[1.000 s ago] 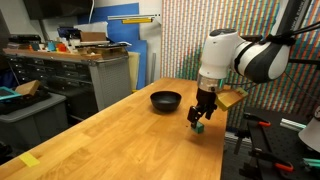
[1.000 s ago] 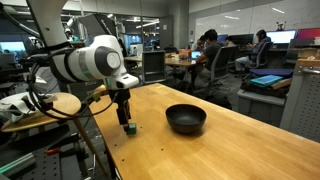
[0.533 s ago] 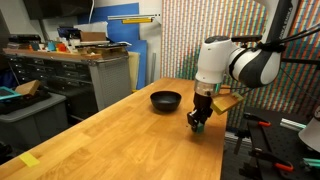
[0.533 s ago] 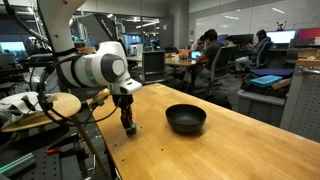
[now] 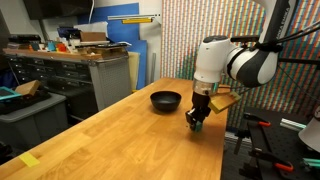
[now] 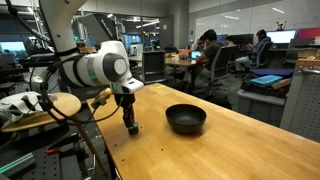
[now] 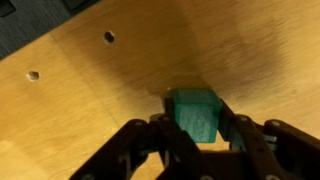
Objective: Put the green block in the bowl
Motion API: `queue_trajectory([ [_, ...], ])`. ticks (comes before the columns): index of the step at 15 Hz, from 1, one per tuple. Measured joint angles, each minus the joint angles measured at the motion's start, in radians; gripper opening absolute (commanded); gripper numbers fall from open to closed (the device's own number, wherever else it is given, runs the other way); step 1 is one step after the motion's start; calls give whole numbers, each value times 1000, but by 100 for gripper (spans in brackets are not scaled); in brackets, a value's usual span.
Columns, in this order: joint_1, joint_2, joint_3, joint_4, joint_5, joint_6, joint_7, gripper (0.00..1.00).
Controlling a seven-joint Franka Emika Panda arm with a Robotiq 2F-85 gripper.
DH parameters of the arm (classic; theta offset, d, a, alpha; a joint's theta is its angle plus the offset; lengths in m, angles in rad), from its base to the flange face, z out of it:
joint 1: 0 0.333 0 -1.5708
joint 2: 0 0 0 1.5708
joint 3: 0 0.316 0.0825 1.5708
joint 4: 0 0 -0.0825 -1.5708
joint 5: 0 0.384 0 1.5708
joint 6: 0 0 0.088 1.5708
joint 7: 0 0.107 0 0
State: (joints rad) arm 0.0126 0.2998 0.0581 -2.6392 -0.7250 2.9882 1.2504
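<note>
I should next raise the block in my gripper above the rim of the empty black bowl [image 6: 186, 114], which stands outward of my gripper. Then I should move outward over it, lower and release.
The green block [image 7: 195, 114] fills the lower middle of the wrist view, a small cube resting on the wooden table with my gripper [image 7: 196, 128] shut on it, one finger pressed against each side. In both exterior views the gripper [image 5: 198, 124] [image 6: 131, 127] points straight down at the table surface, and the block shows only as a green speck [image 5: 199, 128] [image 6: 132, 130] at the fingertips. The shallow black bowl [image 5: 166, 100] [image 6: 186, 118] stands on the table a short way from the gripper, with nothing in it.
The wooden table [image 5: 120, 140] has an edge close beside the gripper [image 6: 105, 150]. Two small holes [image 7: 108, 38] mark the tabletop near the block. A workbench with clutter [image 5: 80, 50] stands behind, and people sit at desks [image 6: 210, 50] in the background.
The gripper came down over the block and its fingers went from open to shut on the block. The bowl has not moved.
</note>
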Motion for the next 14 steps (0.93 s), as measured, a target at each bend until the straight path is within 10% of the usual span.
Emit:
queue_trajectory([
  [7, -65, -73, 54, -4, 94, -71, -108, 17],
  [14, -42, -203, 47, 49, 417, -300, -464, 17],
])
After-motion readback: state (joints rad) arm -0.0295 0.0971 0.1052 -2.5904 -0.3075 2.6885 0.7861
